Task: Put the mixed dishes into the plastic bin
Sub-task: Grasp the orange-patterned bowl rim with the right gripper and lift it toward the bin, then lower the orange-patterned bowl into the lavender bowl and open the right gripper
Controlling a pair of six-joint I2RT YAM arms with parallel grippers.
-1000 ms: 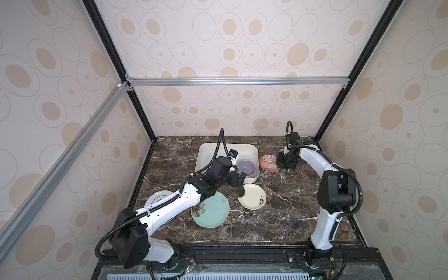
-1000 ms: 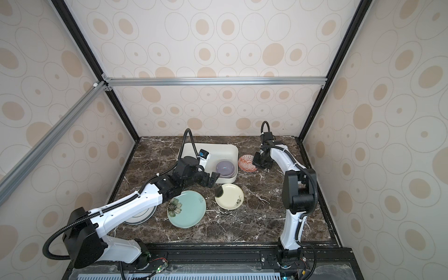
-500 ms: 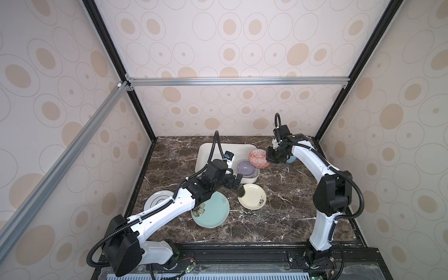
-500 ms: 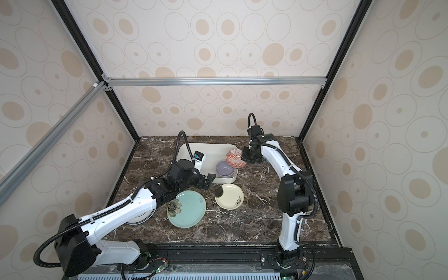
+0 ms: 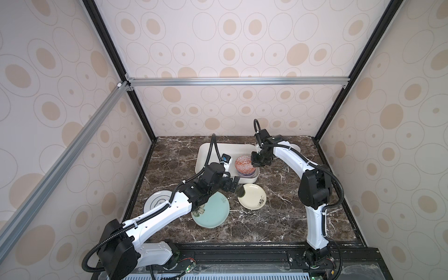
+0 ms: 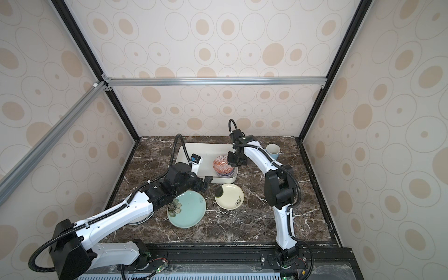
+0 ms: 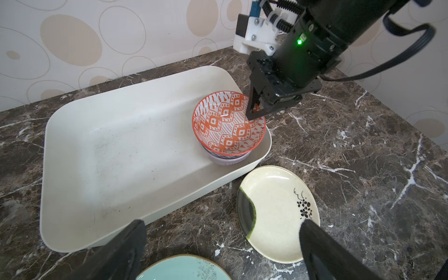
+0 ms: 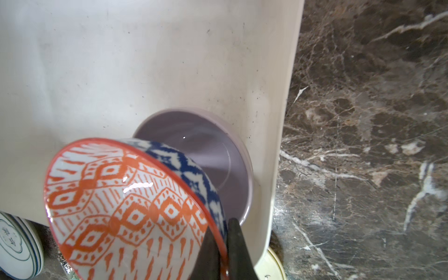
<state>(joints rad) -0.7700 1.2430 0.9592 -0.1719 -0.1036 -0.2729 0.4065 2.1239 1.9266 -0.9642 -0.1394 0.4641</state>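
My right gripper is holding the red-patterned bowl's rim and needs to ease down toward the lavender bowl (image 5: 246,176) (image 8: 206,150) and release it, because the lavender one is open and empty below.
My right gripper (image 8: 221,232) is shut on the rim of the red-patterned bowl (image 8: 126,211). It holds the bowl tilted right over the lavender bowl (image 8: 206,150), which sits in the near right corner of the plastic bin (image 5: 211,155). Whether the two bowls touch I cannot tell. My left gripper (image 7: 223,225) stands open and empty over the table just in front of the bin. It is between the teal flower plate (image 5: 214,213) and the small cream plate (image 5: 253,199).
White blue-rimmed plates (image 5: 155,201) lie stacked at the left, partly under my left arm. A light-blue mug (image 6: 272,150) stands at the back right behind my right arm. The rest of the bin's floor (image 7: 121,145) is bare.
My right gripper has carried the red-patterned bowl from the table right of the bin leftward, to over the lavender bowl. My left gripper has drawn back a little from the bin.
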